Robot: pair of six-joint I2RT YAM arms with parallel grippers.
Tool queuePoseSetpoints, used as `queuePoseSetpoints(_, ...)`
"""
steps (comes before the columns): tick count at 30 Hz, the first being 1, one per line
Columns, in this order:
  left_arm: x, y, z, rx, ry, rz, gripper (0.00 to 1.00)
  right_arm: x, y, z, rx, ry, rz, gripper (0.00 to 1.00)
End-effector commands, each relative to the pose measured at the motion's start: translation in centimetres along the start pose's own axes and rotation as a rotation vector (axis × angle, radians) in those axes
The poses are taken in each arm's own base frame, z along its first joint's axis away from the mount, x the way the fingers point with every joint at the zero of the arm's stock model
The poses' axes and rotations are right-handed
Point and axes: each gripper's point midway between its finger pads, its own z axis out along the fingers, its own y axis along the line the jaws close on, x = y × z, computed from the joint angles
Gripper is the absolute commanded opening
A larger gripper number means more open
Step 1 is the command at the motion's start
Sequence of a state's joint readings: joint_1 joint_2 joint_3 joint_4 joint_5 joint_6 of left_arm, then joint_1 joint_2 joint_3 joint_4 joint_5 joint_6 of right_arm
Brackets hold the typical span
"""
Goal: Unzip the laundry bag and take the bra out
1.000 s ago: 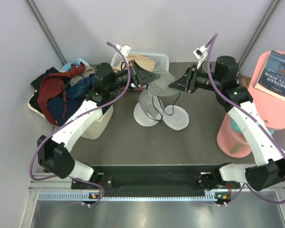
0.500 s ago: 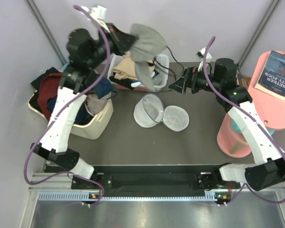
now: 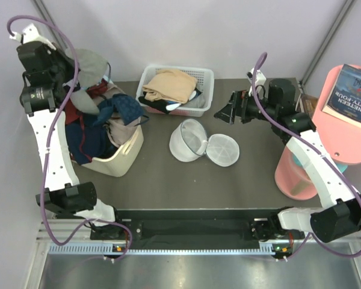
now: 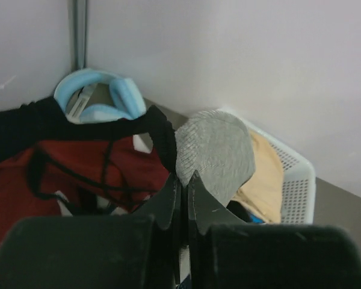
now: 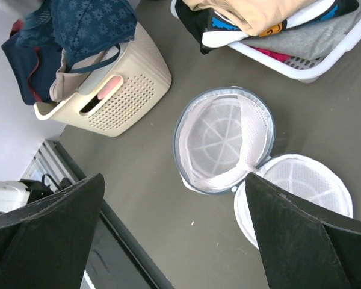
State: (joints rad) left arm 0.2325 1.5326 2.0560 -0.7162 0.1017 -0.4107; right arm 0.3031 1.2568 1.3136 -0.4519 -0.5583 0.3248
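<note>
The left gripper comes down over the heap and releases the grey bra next, since the cream tub already holds the heaped clothes just below the bra (image 3: 91, 65).
The laundry bag (image 3: 188, 139) lies unzipped on the dark table, its round mesh lid (image 3: 223, 149) flipped open to the right. Seen from the right wrist, the bag (image 5: 222, 137) holds nothing, and its lid (image 5: 296, 194) rests beside it. My left gripper (image 3: 75, 67) is raised at the far left, shut on the grey bra (image 3: 91, 65), which hangs above the cream tub. In the left wrist view the jaws (image 4: 184, 179) pinch the edge of the bra (image 4: 216, 150). My right gripper (image 3: 225, 111) hovers open right of the bag, and between its spread fingers (image 5: 174, 180) there is nothing.
A cream tub (image 3: 123, 153) heaped with dark red and blue clothes (image 3: 87, 129) stands at the left. A white slotted basket (image 3: 204, 77) with a tan folded garment (image 3: 169, 85) sits at the back. A pink stand (image 3: 298, 174) and a book (image 3: 355, 96) are at the right.
My left arm has swung the bra leftward, from above the white basket to over the cream tub. The right gripper, half open a second ago, has spread wide open and barely moved.
</note>
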Motion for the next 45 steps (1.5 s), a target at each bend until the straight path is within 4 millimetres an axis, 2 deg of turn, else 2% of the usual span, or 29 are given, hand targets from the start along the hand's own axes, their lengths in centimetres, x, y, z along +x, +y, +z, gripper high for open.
queuePoseSetpoints(1, 1.8, 1.5, -1.3, -0.053, 0.026, 0.021, 0.0, -0.8, 0.4, -0.8, -0.015, -0.042, -0.048, 1.0)
queuePoseSetpoints(2, 3.2, 2.8, -0.9, -0.096, 0.053, 0.017, 0.0, -0.6, 0.3, -0.7, -0.013, -0.037, -0.043, 1.0)
queuePoseSetpoints(4, 3.8, 3.6, -1.6, -0.128, 0.053, 0.013, 0.0, -0.2, 0.0, -0.6, -0.005, -0.03, -0.037, 1.0)
queuePoseSetpoints(5, 4.9, 5.4, -1.5, -0.208, 0.062, 0.011, 0.0, 0.0, -0.2, -0.6, 0.004, -0.027, -0.033, 1.0)
queuePoseSetpoints(7, 5.4, 6.5, -2.3, -0.264, 0.05, 0.007, 0.0, 0.8, -1.8, -0.3, 0.073, -0.008, -0.004, 1.0)
queuePoseSetpoints(10, 7.8, 9.1, -2.7, -0.364, 0.089, 0.02, 0.0, 2.2, -4.3, 0.0, 0.183, 0.018, 0.016, 1.0)
queuePoseSetpoints(11, 8.2, 9.5, -2.8, -0.381, 0.102, 0.025, 0.05, 2.6, -4.9, 0.0, 0.211, 0.028, 0.019, 1.0)
queuePoseSetpoints(13, 8.7, 10.3, -3.1, -0.418, 0.122, 0.032, 0.25, 3.9, -6.8, 0.0, 0.294, 0.065, 0.026, 1.0)
queuePoseSetpoints(14, 8.7, 10.3, -3.3, -0.422, 0.123, 0.034, 0.55, 4.4, -7.5, -0.1, 0.324, 0.079, 0.027, 1.0)
queuePoseSetpoints(16, 8.4, 10.3, -3.6, -0.425, 0.112, 0.037, 0.73, 5.9, -9.5, -0.3, 0.418, 0.129, 0.045, 1.0)
queuePoseSetpoints(17, 8.0, 10.1, -4.0, -0.421, 0.102, 0.038, 0.89, 6.3, -10.1, -0.4, 0.449, 0.142, 0.053, 1.0)
queuePoseSetpoints(18, 7.8, 10.0, -4.2, -0.421, 0.098, 0.039, 0.99, 6.8, -11.0, -0.6, 0.497, 0.154, 0.062, 1.0)
queuePoseSetpoints(24, 6.1, 9.5, -6.3, -0.431, 0.065, 0.051, 0.99, 10.4, -15.3, -0.7, 0.688, 0.238, 0.116, 1.0)
queuePoseSetpoints(29, 4.7, 8.8, -7.4, -0.438, 0.036, 0.098, 0.99, 13.9, -17.8, -0.2, 0.767, 0.332, 0.151, 0.96)
queuePoseSetpoints(30, 5.1, 7.5, -7.2, -0.417, 0.049, 0.129, 0.99, 14.6, -18.3, 0.3, 0.771, 0.352, 0.157, 0.95)
queuePoseSetpoints(31, 4.4, 6.2, -7.4, -0.402, 0.03, 0.154, 0.99, 15.1, -18.6, 0.4, 0.775, 0.366, 0.159, 0.93)
queuePoseSetpoints(32, 4.6, 5.4, -6.7, -0.411, 0.043, 0.206, 0.99, 15.4, -18.8, 0.7, 0.776, 0.376, 0.159, 0.91)
queuePoseSetpoints(33, 5.4, 2.8, -6.7, -0.385, 0.05, 0.261, 0.99, 15.9, -19.3, 1.2, 0.779, 0.387, 0.158, 0.9)
queuePoseSetpoints(34, 4.5, 1.0, -6.8, -0.351, 0.025, 0.265, 0.99, 16.3, -19.6, 1.2, 0.787, 0.395, 0.158, 0.87)
queuePoseSetpoints(35, 5.3, -0.4, -5.7, -0.32, 0.045, 0.264, 0.99, 16.5, -19.9, 1.4, 0.791, 0.4, 0.156, 0.84)
queuePoseSetpoints(36, 6.0, -2.9, -5.5, -0.245, 0.058, 0.262, 0.99, 17.1, -20.5, 1.8, 0.802, 0.419, 0.154, 0.82)
queuePoseSetpoints(37, 5.8, -4.6, -5.5, -0.203, 0.042, 0.251, 0.99, 17.3, -20.8, 1.9, 0.806, 0.425, 0.153, 0.76)
queuePoseSetpoints(38, 6.5, -6.1, -5.0, -0.176, 0.049, 0.259, 0.99, 17.6, -21.0, 2.1, 0.809, 0.433, 0.151, 0.73)
queuePoseSetpoints(39, 7.6, -8.7, -5.2, -0.113, 0.057, 0.276, 0.99, 18.2, -21.4, 2.5, 0.812, 0.453, 0.154, 0.71)
queuePoseSetpoints(40, 7.9, -10.2, -5.2, -0.088, 0.049, 0.279, 0.99, 18.4, -21.6, 2.6, 0.815, 0.459, 0.155, 0.67)
queuePoseSetpoints(41, 9.4, -11.6, -4.6, -0.06, 0.074, 0.295, 0.99, 18.6, -21.8, 2.7, 0.818, 0.467, 0.154, 0.66)
queuePoseSetpoints(42, 10.8, -14.2, -5.1, 0.006, 0.096, 0.311, 0.99, 19.2, -22.0, 2.8, 0.82, 0.485, 0.154, 0.64)
queuePoseSetpoints(43, 12.6, -15.7, -4.8, 0.041, 0.128, 0.33, 0.99, 19.4, -22.2, 3.0, 0.822, 0.487, 0.156, 0.63)
queuePoseSetpoints(45, 15.6, -19.5, -5.8, 0.148, 0.169, 0.346, 0.99, 20.2, -22.6, 3.1, 0.827, 0.509, 0.157, 0.61)
